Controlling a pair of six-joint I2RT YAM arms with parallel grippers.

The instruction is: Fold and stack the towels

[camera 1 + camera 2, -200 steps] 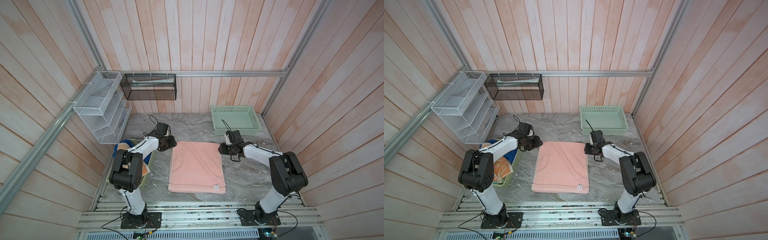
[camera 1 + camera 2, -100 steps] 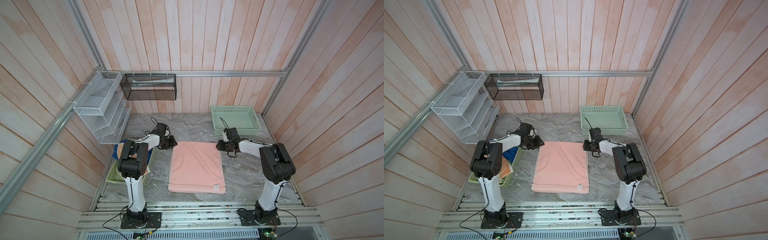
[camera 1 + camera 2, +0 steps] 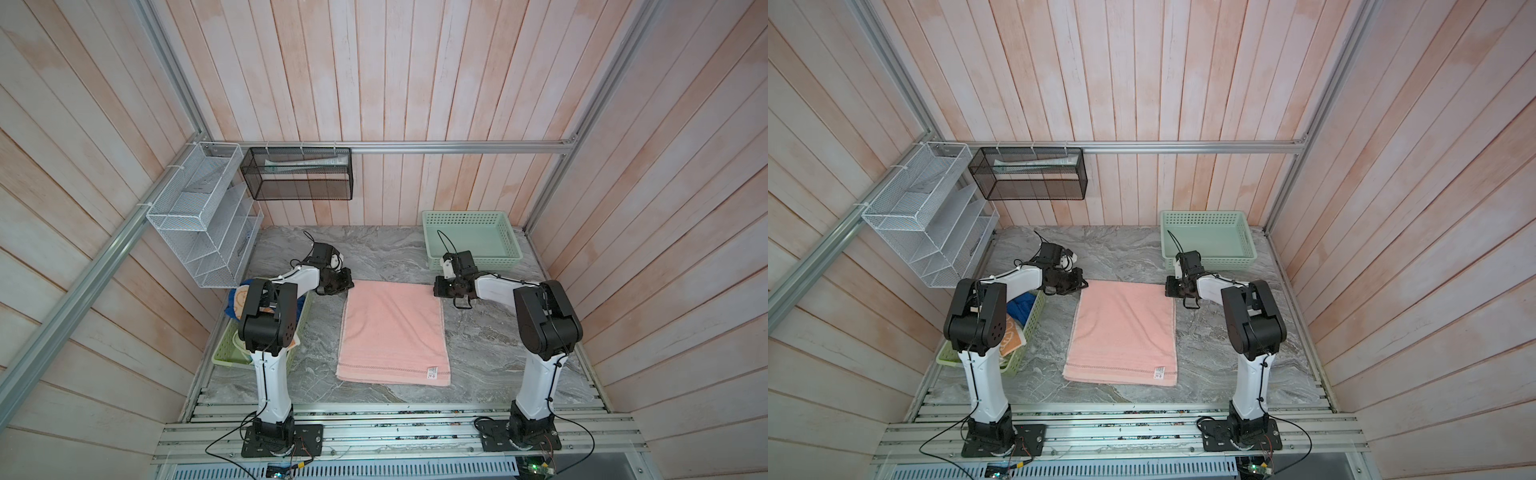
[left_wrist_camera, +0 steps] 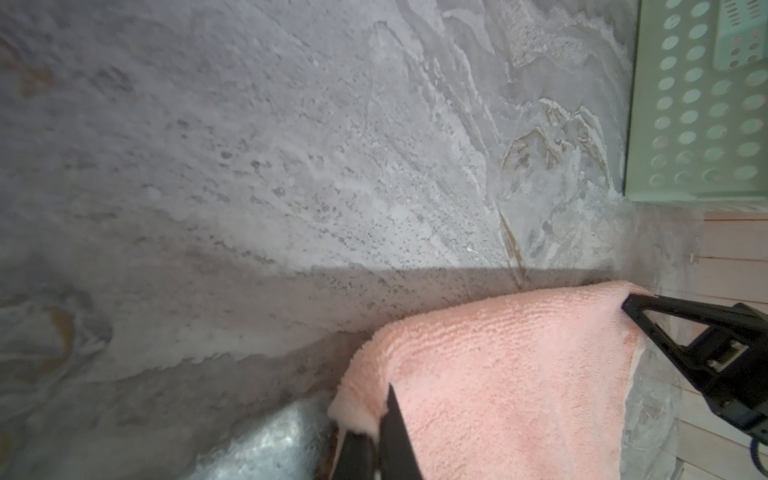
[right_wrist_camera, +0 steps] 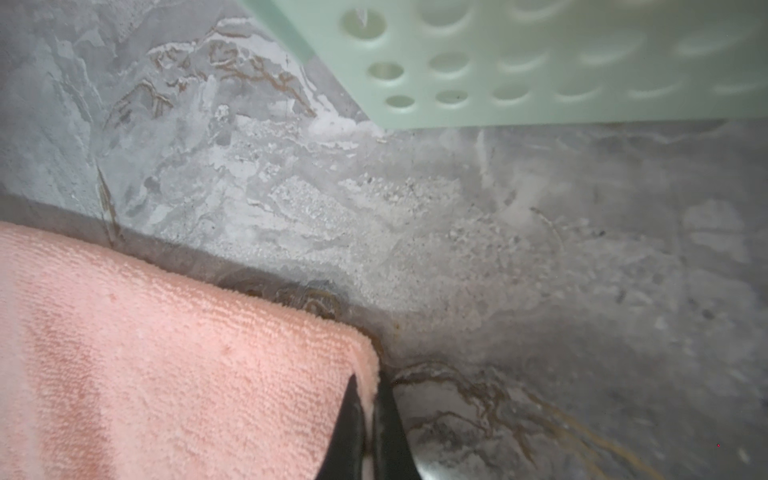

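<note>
I will lift the pinched far corner with my left gripper next, carry it back toward the towel's near end [image 3: 345, 368] and let it drop from above, because the towel is spread flat.
A pink towel [image 3: 392, 332] [image 3: 1123, 332] lies spread flat on the marble table in both top views. My left gripper [image 3: 345, 289] [image 3: 1081, 286] is low at its far left corner. My right gripper [image 3: 436, 289] [image 3: 1168, 286] is at its far right corner. In the left wrist view the left gripper [image 4: 380, 415] is shut on the bunched corner of the pink towel [image 4: 498, 374]. In the right wrist view the right gripper [image 5: 368, 395] pinches the other corner of the pink towel [image 5: 166, 353]. A blue towel [image 3: 1021, 307] and an orange patterned towel [image 3: 1011, 336] lie crumpled in the left basket.
A pale green basket [image 3: 226, 357] holding the loose towels stands at the table's left edge, partly behind the left arm. Another pale green basket [image 3: 469, 216] stands at the far right. A white wire rack [image 3: 199, 216] and a black mesh basket [image 3: 297, 174] hang on the walls.
Both grippers have closed on the far corners of the pink towel. Both arms have reached forward and down, their elbows now farther from the table's front. The towel still lies flat.
</note>
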